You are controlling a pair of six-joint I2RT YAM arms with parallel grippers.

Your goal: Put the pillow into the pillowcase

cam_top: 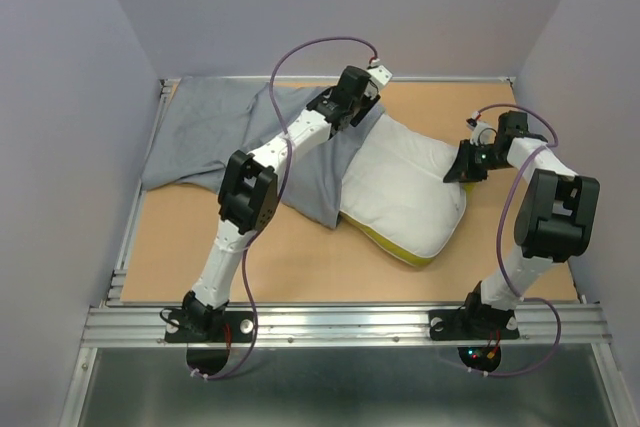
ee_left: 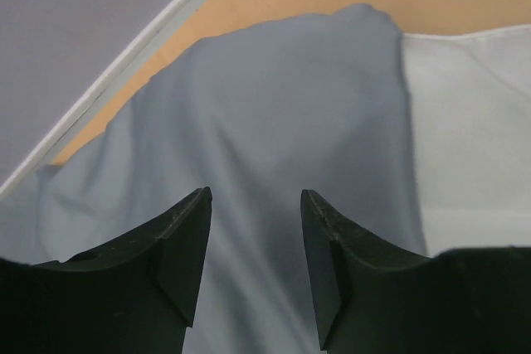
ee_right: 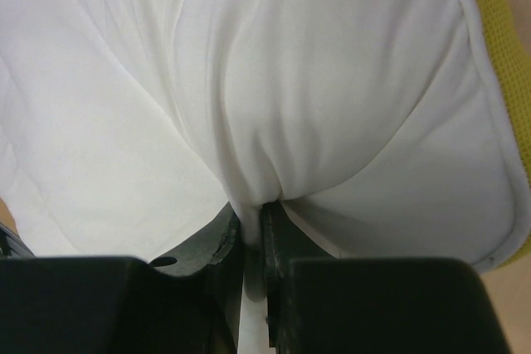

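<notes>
The left gripper will next go down and move toward the white pillow, onto the pillowcase's edge (cam_top: 370, 125) (ee_left: 406, 137).
The white quilted pillow (cam_top: 405, 187) with a yellow side band lies at the table's middle right, its left end under the edge of the grey pillowcase (cam_top: 215, 127), which spreads to the back left. My left gripper (cam_top: 368, 107) is open and empty just above the pillowcase (ee_left: 274, 122), where the grey cloth meets the pillow (ee_left: 473, 130). My right gripper (cam_top: 462, 173) is shut on a fold of the pillow (ee_right: 249, 80) at its right edge; the yellow band (ee_right: 498, 47) shows at the right of that view.
A metal rail (cam_top: 340, 322) runs along the near edge, with both arm bases on it. Lilac walls close the back and both sides. A white frame strip (ee_left: 108, 72) edges the table beside the pillowcase.
</notes>
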